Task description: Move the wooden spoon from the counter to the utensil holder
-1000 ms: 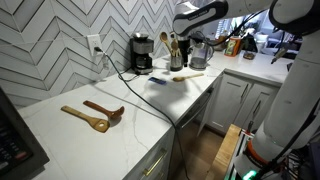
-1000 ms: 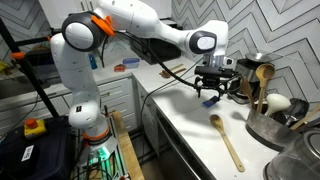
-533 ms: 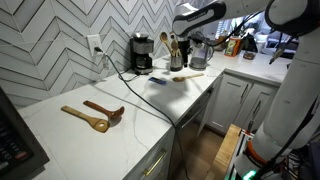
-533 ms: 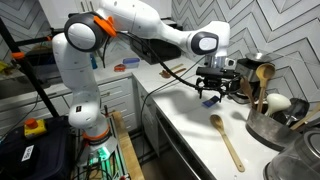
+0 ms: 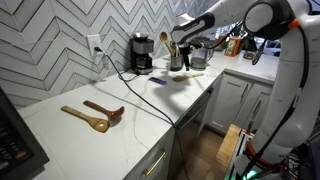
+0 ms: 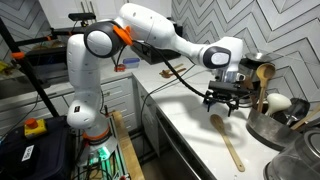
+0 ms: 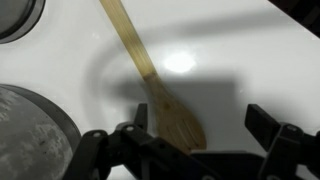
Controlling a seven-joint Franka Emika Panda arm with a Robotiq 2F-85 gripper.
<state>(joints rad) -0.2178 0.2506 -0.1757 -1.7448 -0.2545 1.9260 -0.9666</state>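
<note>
The pale wooden spoon (image 6: pixel 229 141) lies flat below my open fingers. The gripper therefore moves down next around the spoon's handle where it meets the bowl.
The pale wooden spoon (image 6: pixel 229 141) lies flat on the white counter, bowl end toward my gripper; in the wrist view (image 7: pixel 160 95) its bowl sits just inside one finger. My gripper (image 6: pixel 222 101) is open and empty, low over the bowl end, fingers spread (image 7: pixel 200 130). It also shows in an exterior view (image 5: pixel 182 67), where it leaves most of the spoon in view. The utensil holder (image 5: pixel 172 62), a small dark grey pot with wooden utensils (image 6: pixel 260 97) sticking out, stands right behind the gripper. It shows in an exterior view too.
A black coffee maker (image 5: pixel 141 52) and a steel kettle (image 5: pixel 198 55) flank the holder. A golden-orange spoon (image 5: pixel 86 119) and a dark reddish-brown utensil (image 5: pixel 105 109) lie farther along the counter. A cable (image 5: pixel 140 88) crosses the counter. A grey round vessel (image 7: pixel 35 135) is close beside the gripper.
My gripper has moved down and over from above the counter to just above the spoon's bowl end. The spoon has not moved.
</note>
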